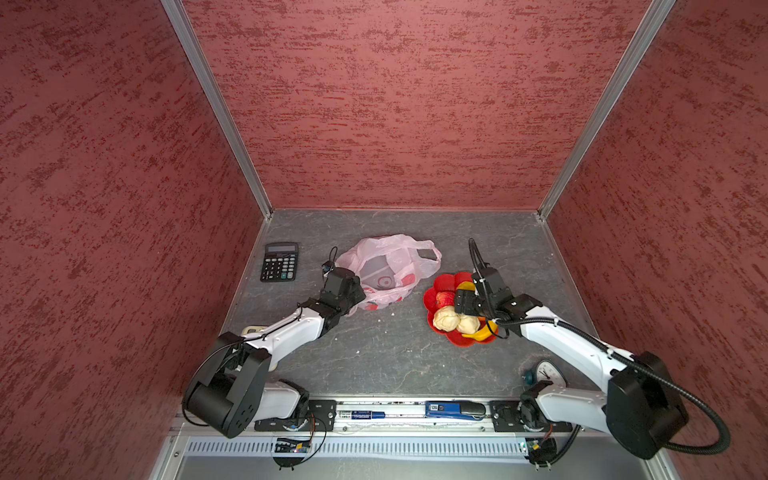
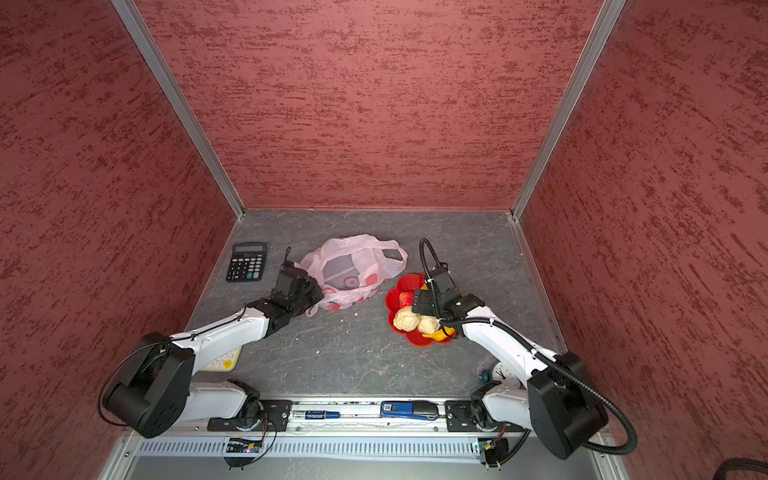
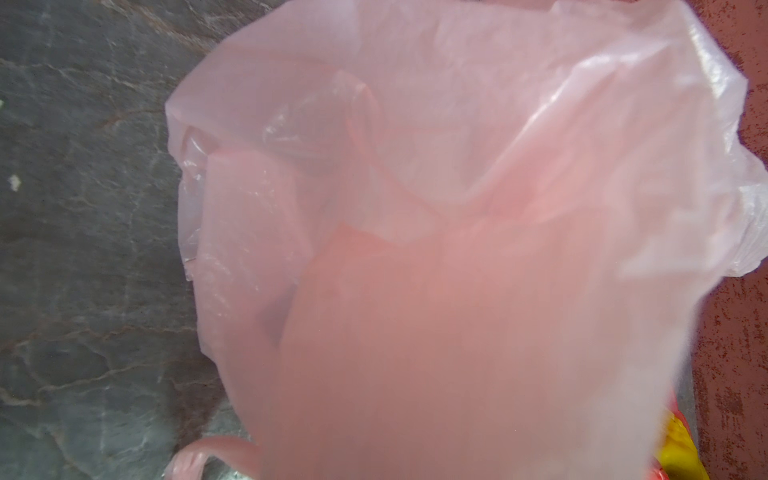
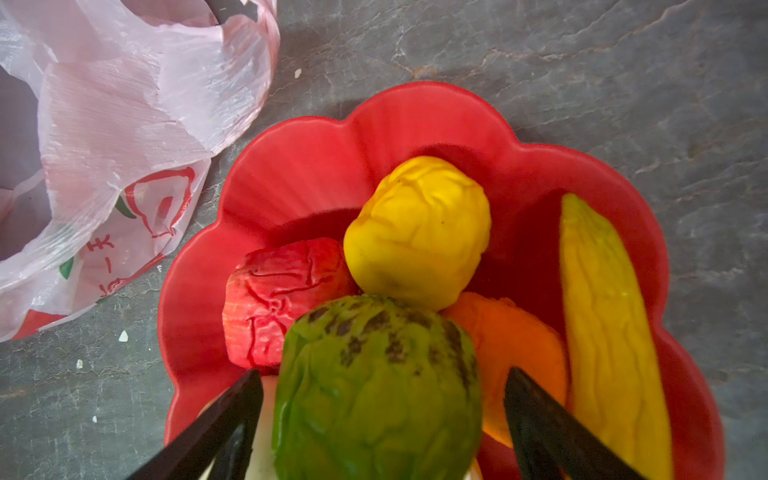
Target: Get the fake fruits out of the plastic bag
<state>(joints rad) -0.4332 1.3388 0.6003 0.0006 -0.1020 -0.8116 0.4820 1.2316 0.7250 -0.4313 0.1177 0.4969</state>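
Observation:
My left gripper carries the empty bag outward onto the bare tabletop before the back wall [image 1: 369, 225] next and then lets go of the bag's edge.
The pale-pink plastic bag [image 1: 386, 266] lies crumpled at the middle of the table, its mouth gaping. No fruit shows inside it. My left gripper [image 1: 359, 293] is shut on the bag's near-left edge, and in the left wrist view the bag's film [image 3: 457, 208] covers the jaws. The fake fruits lie in the red flower-shaped dish [image 4: 316, 166]: yellow one [image 4: 419, 228], red one [image 4: 278, 299], orange [image 4: 511, 332], banana [image 4: 602, 311], two cream lumps [image 1: 446, 319]. My right gripper [image 4: 383, 374] stands open over the dish, with the bumpy green ball [image 4: 374, 386] loose between its fingers.
A black calculator [image 1: 279, 262] lies at the back left near the wall. A small clock [image 1: 548, 372] sits under my right arm at the front right. A cream keypad [image 2: 224, 361] shows under my left arm. Red walls close in three sides.

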